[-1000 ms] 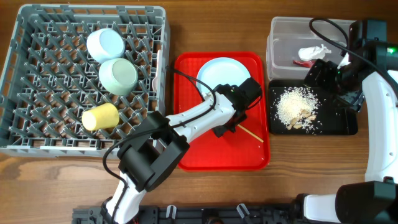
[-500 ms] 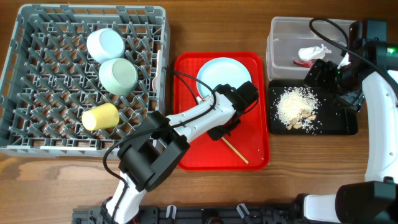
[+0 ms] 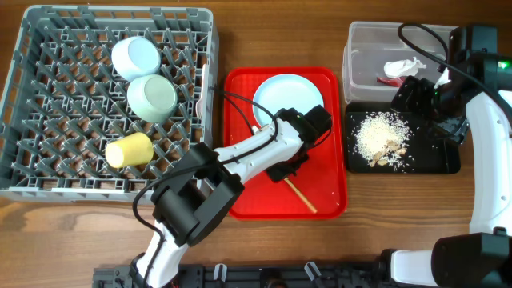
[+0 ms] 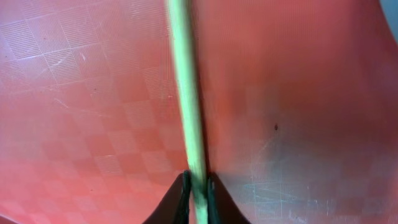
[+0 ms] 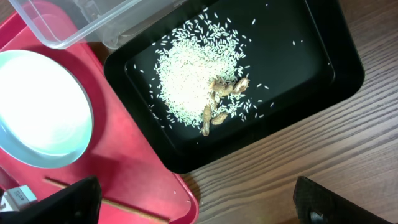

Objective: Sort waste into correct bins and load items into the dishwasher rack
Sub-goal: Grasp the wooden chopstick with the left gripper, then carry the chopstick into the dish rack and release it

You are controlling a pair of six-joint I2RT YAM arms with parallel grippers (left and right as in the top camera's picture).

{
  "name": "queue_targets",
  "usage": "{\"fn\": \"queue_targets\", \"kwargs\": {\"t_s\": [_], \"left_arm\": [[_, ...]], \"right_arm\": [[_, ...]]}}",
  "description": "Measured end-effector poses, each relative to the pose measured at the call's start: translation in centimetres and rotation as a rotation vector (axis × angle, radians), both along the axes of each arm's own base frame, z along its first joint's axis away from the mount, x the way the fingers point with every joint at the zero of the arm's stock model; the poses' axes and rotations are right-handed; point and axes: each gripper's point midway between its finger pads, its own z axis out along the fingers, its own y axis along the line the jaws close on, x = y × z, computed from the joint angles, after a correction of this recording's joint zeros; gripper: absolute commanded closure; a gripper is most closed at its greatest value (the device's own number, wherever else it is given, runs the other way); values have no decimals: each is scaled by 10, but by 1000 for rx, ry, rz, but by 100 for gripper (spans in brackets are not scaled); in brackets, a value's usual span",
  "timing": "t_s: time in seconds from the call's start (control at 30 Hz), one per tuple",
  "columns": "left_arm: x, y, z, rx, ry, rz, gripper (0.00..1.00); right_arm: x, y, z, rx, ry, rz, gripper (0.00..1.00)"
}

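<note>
Next I will raise my left gripper, move it left in the overhead view, lower it and release the chopstick along the rack's tray-side edge point(image 3: 197, 98), as the bowls leave room.
My left gripper point(image 3: 286, 174) is shut on a thin wooden chopstick point(image 4: 186, 93) low over the red serving tray point(image 3: 320, 80), just below the pale blue plate point(image 3: 286, 96). The chopstick point(image 3: 302, 196) slants toward the tray's front right corner. Two pale bowls point(image 3: 136, 58) point(image 3: 152, 98) and a yellow cup point(image 3: 130, 150) sit in the grey dishwasher rack point(image 3: 48, 172). White tissue point(image 3: 404, 67) and a red wrapper point(image 3: 390, 80) lie in the clear tub point(image 3: 360, 40). Rice crumbs point(image 5: 193, 87) lie in the black tray point(image 5: 298, 56). My right gripper point(image 5: 196, 208) hangs open above that tray, holding nothing.
The red serving tray point(image 5: 130, 168) stands between the rack and the two bins, with its right rim against the black tray point(image 3: 440, 160). Bare wooden table point(image 5: 323, 149) runs along the front. My right arm point(image 3: 488, 144) rises at the right edge.
The left jaws have shut on the chopstick. The chopstick's free end has swung toward the tray's front edge. The right arm has not moved.
</note>
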Motion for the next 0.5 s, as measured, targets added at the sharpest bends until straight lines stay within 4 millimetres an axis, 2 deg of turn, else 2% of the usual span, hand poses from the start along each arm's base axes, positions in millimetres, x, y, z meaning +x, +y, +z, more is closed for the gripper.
{"fn": "queue_targets", "kwargs": {"t_s": [0.17,0.3,0.37,0.5], "left_arm": [[6,10,0,12,7,22,96],[24,27,4,21,-12,13,96],[38,38,19,23,-57,2,96],[71,62,85,6,-251,-82,96]], "right_arm": [[0,0,0,0,0,0,0],[0,0,0,0,0,0,0],[0,0,0,0,1,0,0],[0,1,0,2,0,5,1]]}}
